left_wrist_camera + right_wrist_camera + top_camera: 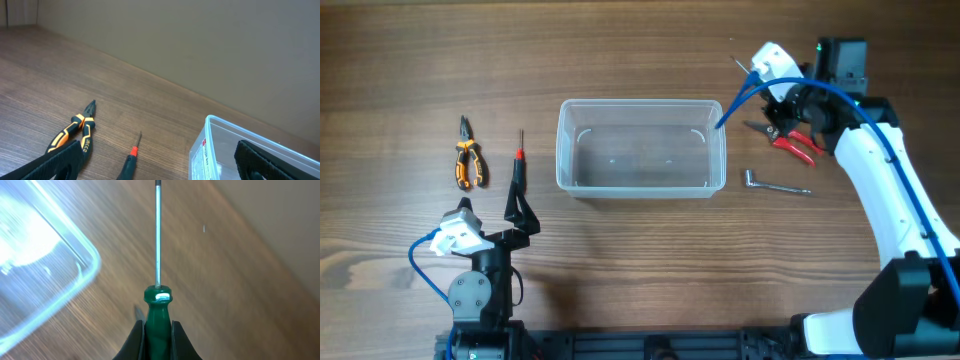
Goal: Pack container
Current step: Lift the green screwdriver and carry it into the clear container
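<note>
I should move my right gripper to the left in the overhead view and then lower it inside the tub, which is still empty, to free the screwdriver on the tub's bottom.
The container (640, 148), a clear rectangular tub, stands empty at the table's middle. Its corner shows in the right wrist view (45, 255) and its end wall in the left wrist view (220, 147). My right gripper (158, 330) is shut on a green-handled screwdriver (158, 305), held above the table right of the tub, shaft pointing away. In the overhead view the right gripper (767, 92) is beyond the tub's far right corner. My left gripper (520, 215) is open and empty, near a black screwdriver with a red collar (518, 165) and orange-black pliers (467, 160).
Red-handled pliers (795, 145) lie on the table under my right arm. A small L-shaped metal wrench (775, 185) lies right of the tub. The pliers (75, 132) and black screwdriver (131, 160) show ahead of my left gripper (160, 170).
</note>
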Robot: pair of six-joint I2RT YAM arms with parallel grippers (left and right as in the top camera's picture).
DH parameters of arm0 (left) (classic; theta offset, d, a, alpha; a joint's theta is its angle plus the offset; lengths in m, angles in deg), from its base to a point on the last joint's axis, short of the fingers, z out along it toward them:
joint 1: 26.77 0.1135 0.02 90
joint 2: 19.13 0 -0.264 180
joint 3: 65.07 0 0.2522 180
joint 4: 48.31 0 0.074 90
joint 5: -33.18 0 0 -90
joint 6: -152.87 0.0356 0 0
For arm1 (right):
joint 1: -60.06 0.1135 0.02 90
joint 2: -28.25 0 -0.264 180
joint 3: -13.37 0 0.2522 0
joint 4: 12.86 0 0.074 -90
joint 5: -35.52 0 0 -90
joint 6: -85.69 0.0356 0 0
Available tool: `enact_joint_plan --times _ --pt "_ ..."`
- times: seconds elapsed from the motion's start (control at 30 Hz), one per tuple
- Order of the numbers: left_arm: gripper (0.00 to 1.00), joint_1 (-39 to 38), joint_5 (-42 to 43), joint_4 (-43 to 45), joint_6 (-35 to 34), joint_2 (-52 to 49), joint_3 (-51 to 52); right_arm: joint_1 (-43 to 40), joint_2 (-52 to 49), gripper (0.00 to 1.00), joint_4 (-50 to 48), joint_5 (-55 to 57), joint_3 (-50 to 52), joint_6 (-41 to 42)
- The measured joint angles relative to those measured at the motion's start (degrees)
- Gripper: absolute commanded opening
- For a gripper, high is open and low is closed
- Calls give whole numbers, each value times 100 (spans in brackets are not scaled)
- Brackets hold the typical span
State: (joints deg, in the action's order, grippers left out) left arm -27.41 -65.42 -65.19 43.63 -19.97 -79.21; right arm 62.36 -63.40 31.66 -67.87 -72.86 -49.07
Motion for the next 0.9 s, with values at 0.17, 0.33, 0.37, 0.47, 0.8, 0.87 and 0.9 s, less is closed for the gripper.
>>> enact_joint_plan --times 0.17,0.33,0.37,0.47,0.8,0.87,0.9 --pt "100 0 0 -2 0 0 0 769 26 4 -15 -168 -415 -66" --pt "100 0 0 0 0 0 0 1676 37 4 -11 -227 -442 -269" --pt "100 0 0 0 0 0 0 1878 37 4 -7 -243 -442 -289" --pt "100 0 0 0 0 0 0 2297 37 4 4 -286 -442 -310" --pt "100 0 0 0 0 0 0 2590 -236 4 249 -339 -415 -308" --pt "100 0 0 0 0 0 0 2590 -531 4 267 -354 -407 -308" --pt "100 0 0 -2 0 0 0 2590 -647 4 273 -354 -398 -308"
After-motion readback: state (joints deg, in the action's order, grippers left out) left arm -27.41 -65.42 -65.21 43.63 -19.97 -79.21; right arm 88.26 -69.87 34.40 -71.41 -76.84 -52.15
